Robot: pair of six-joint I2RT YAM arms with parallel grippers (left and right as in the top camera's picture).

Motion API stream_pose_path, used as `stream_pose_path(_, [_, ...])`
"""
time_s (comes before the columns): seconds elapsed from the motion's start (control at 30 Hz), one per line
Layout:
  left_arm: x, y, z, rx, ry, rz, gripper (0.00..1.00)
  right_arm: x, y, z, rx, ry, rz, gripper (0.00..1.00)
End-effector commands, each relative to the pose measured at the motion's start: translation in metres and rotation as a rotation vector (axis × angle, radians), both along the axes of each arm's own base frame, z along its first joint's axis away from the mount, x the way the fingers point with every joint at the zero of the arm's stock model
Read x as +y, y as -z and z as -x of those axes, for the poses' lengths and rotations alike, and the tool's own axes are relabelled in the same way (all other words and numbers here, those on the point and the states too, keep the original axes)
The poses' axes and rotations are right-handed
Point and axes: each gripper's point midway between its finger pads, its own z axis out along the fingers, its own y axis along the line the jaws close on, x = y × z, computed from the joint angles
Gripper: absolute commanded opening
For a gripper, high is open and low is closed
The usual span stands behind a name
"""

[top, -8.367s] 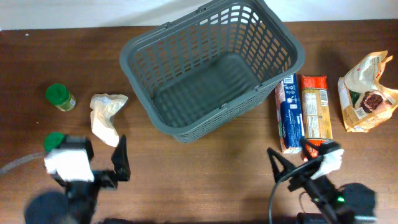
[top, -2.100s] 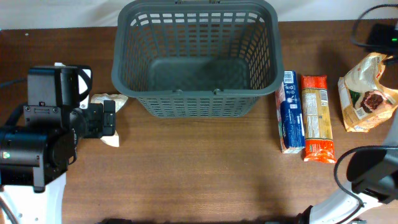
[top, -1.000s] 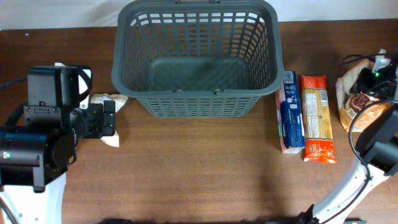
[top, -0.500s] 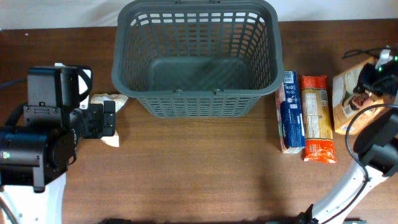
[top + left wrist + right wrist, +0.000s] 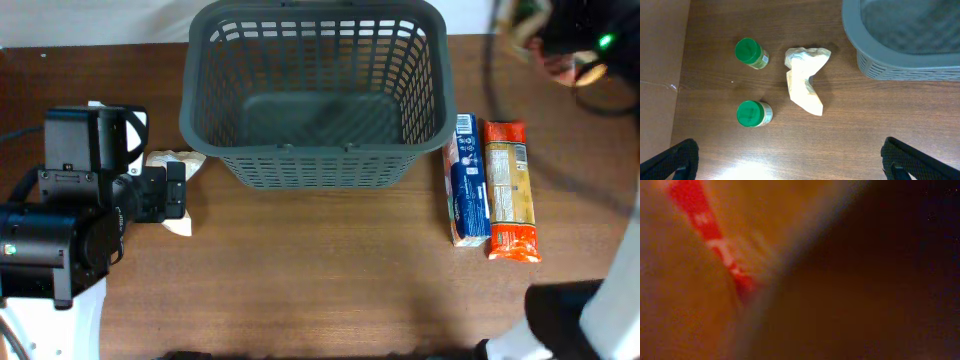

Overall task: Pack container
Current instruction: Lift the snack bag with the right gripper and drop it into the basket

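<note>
The container's empty bottom lies below, to the left in the overhead view. I should next carry the bag there in my right gripper, lower it in and release it.
The container (image 5: 315, 90), a big dark grey slotted basket, stands at the back middle of the table with nothing in it; its corner (image 5: 900, 60) also shows in the left wrist view. High over the back right corner, my right gripper (image 5: 578, 30) is a dark blur shut on a tan snack bag (image 5: 522, 22). That bag (image 5: 695, 280) fills the right wrist view as an orange blur with a red stripe, hiding the fingers. My left gripper (image 5: 795, 167) hangs wide open over a crumpled cream packet and two green-lidded jars left of the container.
A blue-and-white packet (image 5: 466, 180) and an orange packet (image 5: 509, 190) lie side by side right of the container. Below the left gripper lie a crumpled cream packet (image 5: 804, 80) and two green-lidded jars (image 5: 748, 51) (image 5: 751, 113). The left arm (image 5: 70, 230) covers the table's left side.
The right gripper shut on the tan bag at the table's right side and lifted it up and toward the back. The left arm stayed still.
</note>
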Motion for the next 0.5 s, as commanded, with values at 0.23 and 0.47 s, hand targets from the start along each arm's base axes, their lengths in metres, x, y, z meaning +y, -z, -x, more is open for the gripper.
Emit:
stream_pose_path(0.23, [0.002,0.002,0.0,0.007,-0.014,-0.002,0.99,0.156,0.048,-0.019,-0.029,-0.499,0.366,0.04])
stream_pose_path(0.47, [0.002,0.002,0.0,0.007,-0.014,-0.003,0.99,0.191,0.116,-0.053,0.062,-0.63,0.535,0.04])
